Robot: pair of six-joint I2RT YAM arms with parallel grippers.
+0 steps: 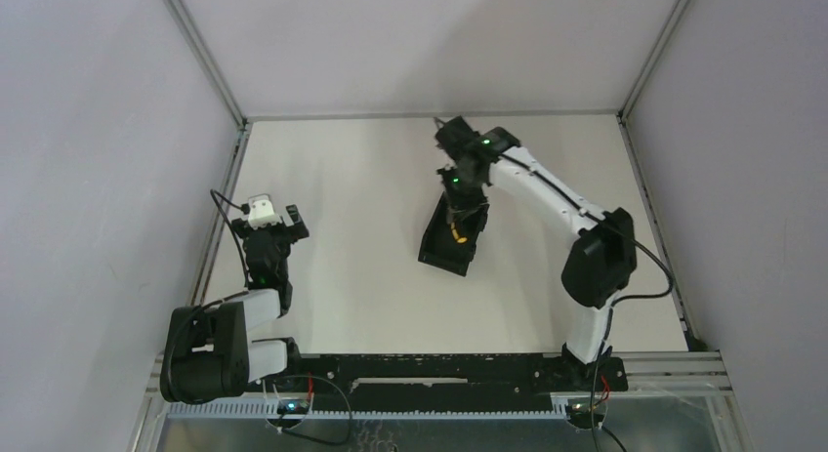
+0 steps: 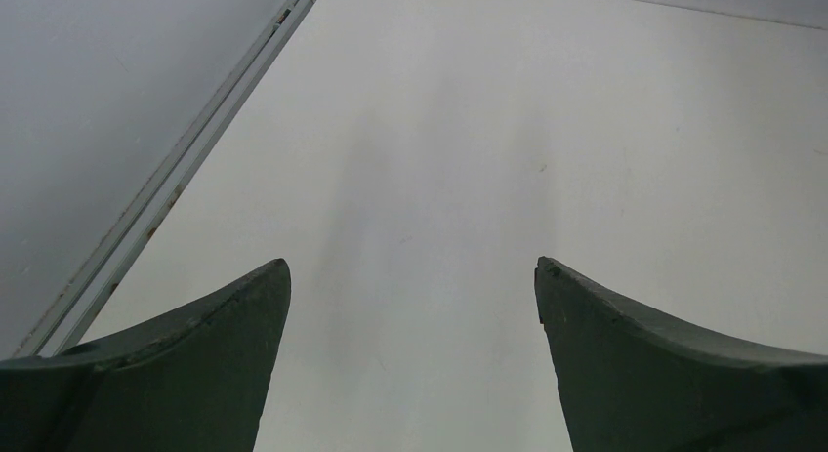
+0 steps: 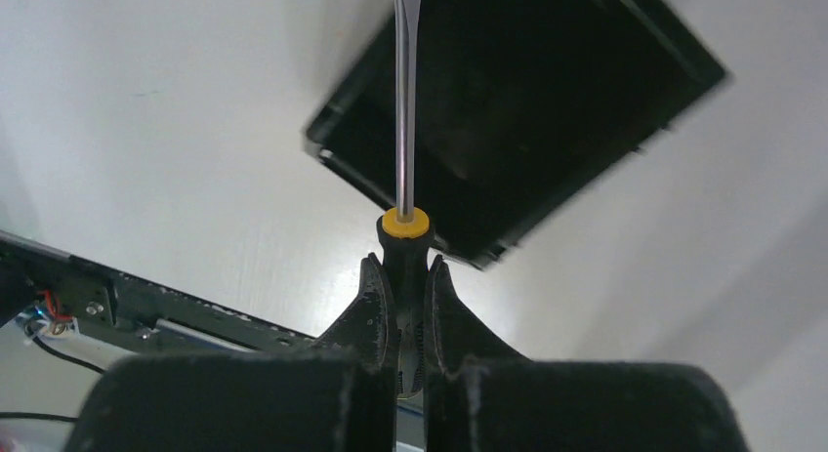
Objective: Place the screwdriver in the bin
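I should move my right gripper down and release the screwdriver [image 3: 404, 227] inside. The black bin's opening [image 3: 508, 110] is below, and the screwdriver's silver stem is already over it.
In the right wrist view my right gripper [image 3: 402, 268] is shut on the black handle of the screwdriver [image 3: 404, 227]. Its yellow collar sits just past the fingertips, and the thin silver shaft points away over the black bin [image 3: 547, 101]. From above, the right gripper [image 1: 460, 216] hangs over the bin [image 1: 435, 249] near the table's middle, with the screwdriver's yellow spot [image 1: 457, 235] over the bin's opening. Whether the tip touches the bin is hidden. At the left of the table my left gripper [image 1: 274, 221] is open, its fingers [image 2: 225, 354] spread wide over bare white table.
Grey walls and metal frame rails [image 1: 223, 208] close in the white table on three sides. A black mounting rail [image 1: 430, 369] with cables runs along the near edge. The left rail [image 2: 176, 179] lies close beside the left gripper.
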